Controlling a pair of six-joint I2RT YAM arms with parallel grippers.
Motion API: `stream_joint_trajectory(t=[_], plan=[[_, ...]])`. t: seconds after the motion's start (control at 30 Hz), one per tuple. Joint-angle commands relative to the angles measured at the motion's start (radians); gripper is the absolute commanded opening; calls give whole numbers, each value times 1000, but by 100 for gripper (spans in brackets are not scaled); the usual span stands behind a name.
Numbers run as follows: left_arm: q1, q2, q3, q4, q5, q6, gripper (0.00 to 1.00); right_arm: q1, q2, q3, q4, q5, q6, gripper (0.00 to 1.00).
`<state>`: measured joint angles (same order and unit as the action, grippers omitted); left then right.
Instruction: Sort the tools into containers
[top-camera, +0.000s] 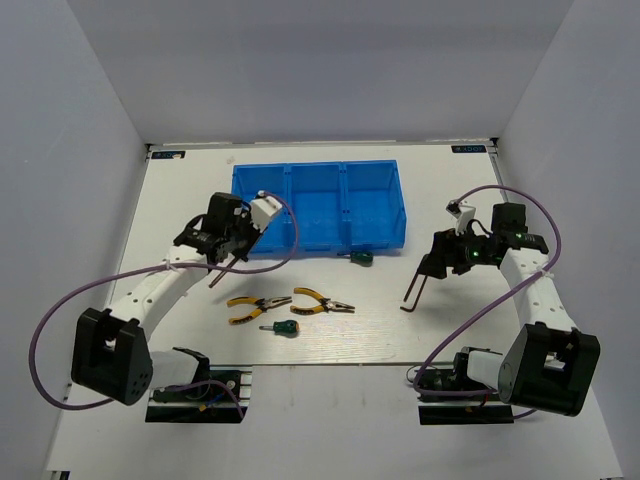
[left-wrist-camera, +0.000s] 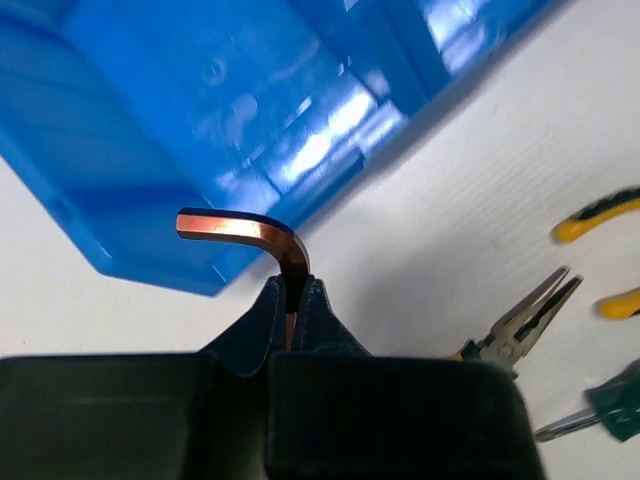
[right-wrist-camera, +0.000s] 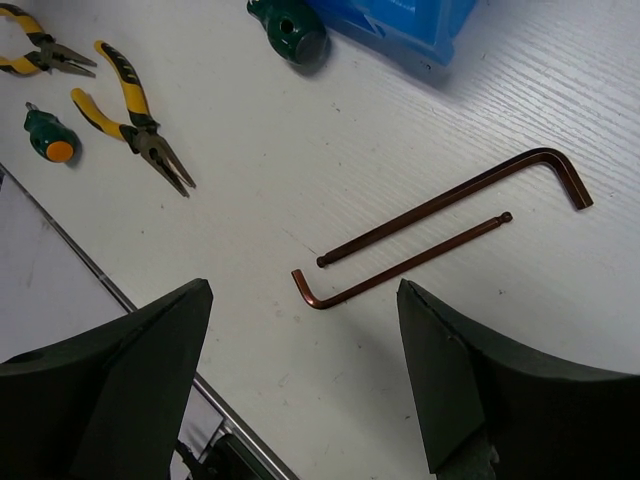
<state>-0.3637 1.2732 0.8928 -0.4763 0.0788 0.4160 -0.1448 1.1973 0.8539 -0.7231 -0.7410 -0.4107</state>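
Note:
The dark hex key's long arm still slants outside the blue tray, so the left gripper next needs to move and turn outward over the blue tray's nearest section (top-camera: 266, 181) (left-wrist-camera: 215, 85) to let go of the hex key.
My left gripper (top-camera: 232, 255) is shut on a dark L-shaped hex key (left-wrist-camera: 240, 226) and holds it above the table at the front left corner of the blue tray (top-camera: 320, 240), which fills the upper part of the left wrist view (left-wrist-camera: 200, 100). My right gripper (right-wrist-camera: 305, 288) is open above two more hex keys (right-wrist-camera: 450, 200) (right-wrist-camera: 400, 262) lying side by side on the table right of the tray. Two yellow-handled pliers (top-camera: 258, 307) (top-camera: 322, 302) lie in front of the tray. One green screwdriver (top-camera: 281, 328) lies near them, another (top-camera: 358, 258) at the tray's front right.
The table's metal front edge (right-wrist-camera: 150, 330) runs well in front of my right gripper. Purple cables loop beside both arms. Grey walls enclose the table on three sides.

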Motion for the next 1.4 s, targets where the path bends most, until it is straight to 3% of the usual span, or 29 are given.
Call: stream_joint_trajectory(t=[0.0, 0.2, 0.43, 0.53, 0.63, 0.7, 0.73, 0.77, 0.9, 1.0, 1.17, 1.37], plan=[[3, -43, 99, 80, 50, -66, 0, -6, -31, -9, 13, -34, -5, 80], [12, 101, 243, 329, -40, -250, 0, -6, -24, -13, 8, -23, -14, 77], [3, 395, 438, 446, -256, -373, 0, 1, -4, -33, 4, 70, -46, 52], [3, 454, 485, 446, -298, -373, 0, -1, -5, -38, 19, 124, -45, 48], [3, 497, 523, 452, -298, -373, 0, -1, -2, -53, 62, 211, -14, 48], [3, 522, 544, 414, -318, -384, 1, 2, 8, -58, 92, 265, 44, 59], [3, 534, 544, 413, -318, -399, 6, 2, 22, -53, 123, 338, 62, 59], [-6, 534, 544, 404, -318, -411, 23, 2, 47, -46, 126, 359, 94, 63], [-6, 505, 486, 413, -318, -430, 51, 10, 155, 13, 111, 422, 115, 63], [-6, 480, 486, 404, -309, -430, 61, 30, 221, 19, 134, 504, 157, 57], [-6, 405, 508, 334, -269, -421, 67, 73, 297, 49, 143, 577, 228, 42], [-6, 165, 373, 274, -200, -473, 71, 142, 308, 51, 172, 603, 340, 39]])
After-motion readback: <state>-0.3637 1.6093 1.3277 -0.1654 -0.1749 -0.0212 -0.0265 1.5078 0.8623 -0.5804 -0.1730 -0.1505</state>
